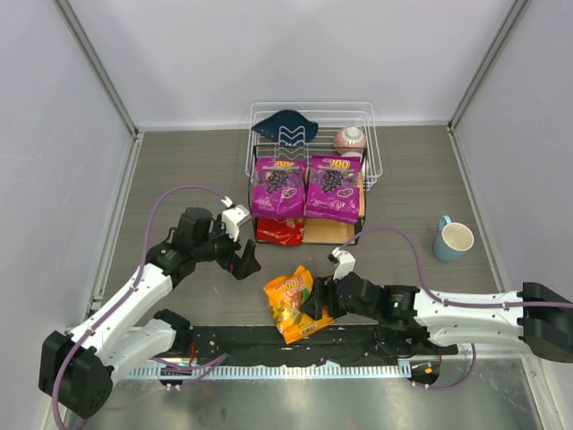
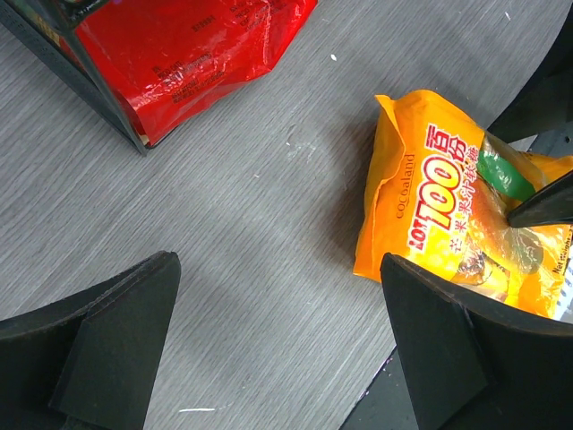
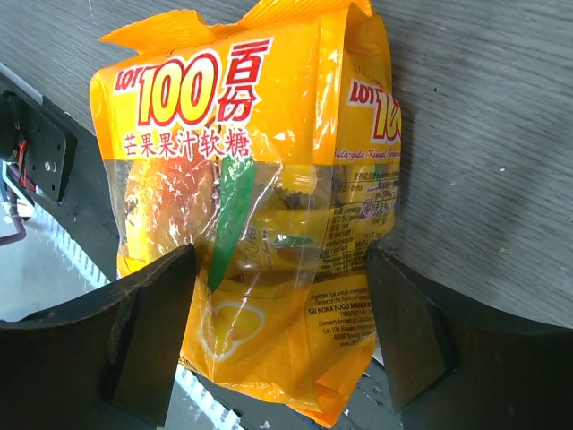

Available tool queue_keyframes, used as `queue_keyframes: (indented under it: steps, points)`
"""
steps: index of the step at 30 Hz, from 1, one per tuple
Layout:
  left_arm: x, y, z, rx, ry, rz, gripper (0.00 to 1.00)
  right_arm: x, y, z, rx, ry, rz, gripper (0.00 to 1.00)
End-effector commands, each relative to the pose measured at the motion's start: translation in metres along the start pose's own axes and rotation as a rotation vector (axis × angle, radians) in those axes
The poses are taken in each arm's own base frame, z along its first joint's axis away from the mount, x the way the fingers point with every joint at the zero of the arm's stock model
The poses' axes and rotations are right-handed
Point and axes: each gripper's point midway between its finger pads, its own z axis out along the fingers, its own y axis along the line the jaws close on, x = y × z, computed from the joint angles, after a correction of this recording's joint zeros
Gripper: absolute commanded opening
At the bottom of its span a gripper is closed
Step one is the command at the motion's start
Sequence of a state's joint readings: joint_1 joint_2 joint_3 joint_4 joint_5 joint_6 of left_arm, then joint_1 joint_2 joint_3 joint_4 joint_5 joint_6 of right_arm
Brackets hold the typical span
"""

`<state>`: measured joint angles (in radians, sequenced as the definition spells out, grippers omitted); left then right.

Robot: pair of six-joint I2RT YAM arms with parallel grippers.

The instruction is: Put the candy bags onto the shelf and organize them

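The robot's right gripper should next stay low over the orange-yellow bag and bring its fingers together on the bag's lower half [image 1: 303, 319] [image 3: 282, 285], since one finger is already on each side.
The shelf [image 1: 329, 234] stands mid-table. Two purple candy bags [image 1: 277, 188] [image 1: 333, 188] lie side by side on its top board. The red bag [image 1: 279, 231] lies on the lower tier and also shows in the left wrist view [image 2: 188, 54] behind the black frame post [image 2: 107, 98]. The orange-yellow bag [image 1: 291, 305] [image 2: 448, 215] [image 3: 260, 179] lies near the table's front edge. My right gripper [image 1: 315, 309] [image 3: 279, 260] has a finger on each side of it, pressing its lower half. My left gripper [image 1: 243, 260] [image 2: 277, 269] is open and empty, left of the orange bag.
A white wire basket [image 1: 372, 134] behind the shelf holds a dark blue cloth [image 1: 285, 125] and a pink bowl [image 1: 349, 139]. A blue mug [image 1: 452, 237] stands to the right. A black strip [image 1: 376, 340] runs along the front edge under the bag's bottom.
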<state>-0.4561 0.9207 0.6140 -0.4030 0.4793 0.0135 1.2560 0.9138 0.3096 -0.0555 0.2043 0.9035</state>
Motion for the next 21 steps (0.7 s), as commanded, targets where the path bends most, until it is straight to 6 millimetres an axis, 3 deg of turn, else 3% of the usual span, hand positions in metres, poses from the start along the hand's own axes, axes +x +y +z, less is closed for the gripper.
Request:
queue_keyframes:
  steps: [1, 4, 7, 10, 11, 13, 16, 21]
  points:
    - [-0.011, 0.001, -0.004, -0.006, -0.034, 0.037, 1.00, 0.001, 0.012, 0.001, -0.030, 0.011, -0.015, 0.79]
    - [-0.011, 0.001, -0.003, -0.004, -0.032, 0.037, 1.00, 0.001, 0.013, 0.000, -0.029, -0.012, -0.011, 0.79]
    - [-0.010, 0.001, -0.003, -0.003, -0.029, 0.038, 1.00, 0.000, 0.018, 0.000, -0.060, -0.051, 0.009, 0.69]
    - [-0.011, 0.001, -0.003, -0.006, -0.032, 0.039, 1.00, -0.001, 0.022, 0.001, -0.093, -0.080, 0.034, 0.45]
    - [-0.010, 0.001, -0.003, -0.006, -0.030, 0.038, 1.00, -0.003, 0.023, 0.001, -0.100, -0.090, 0.041, 0.30]
    - [-0.010, 0.001, -0.003, -0.004, -0.030, 0.039, 1.00, -0.003, 0.023, 0.002, -0.103, -0.100, 0.043, 0.13]
    - [-0.010, 0.001, -0.003, -0.004, -0.029, 0.040, 1.00, -0.006, 0.021, 0.001, -0.087, -0.119, 0.030, 0.01]
    - [-0.011, 0.002, -0.004, -0.009, -0.033, 0.041, 1.00, -0.025, 0.005, -0.008, 0.004, -0.223, 0.043, 0.01]
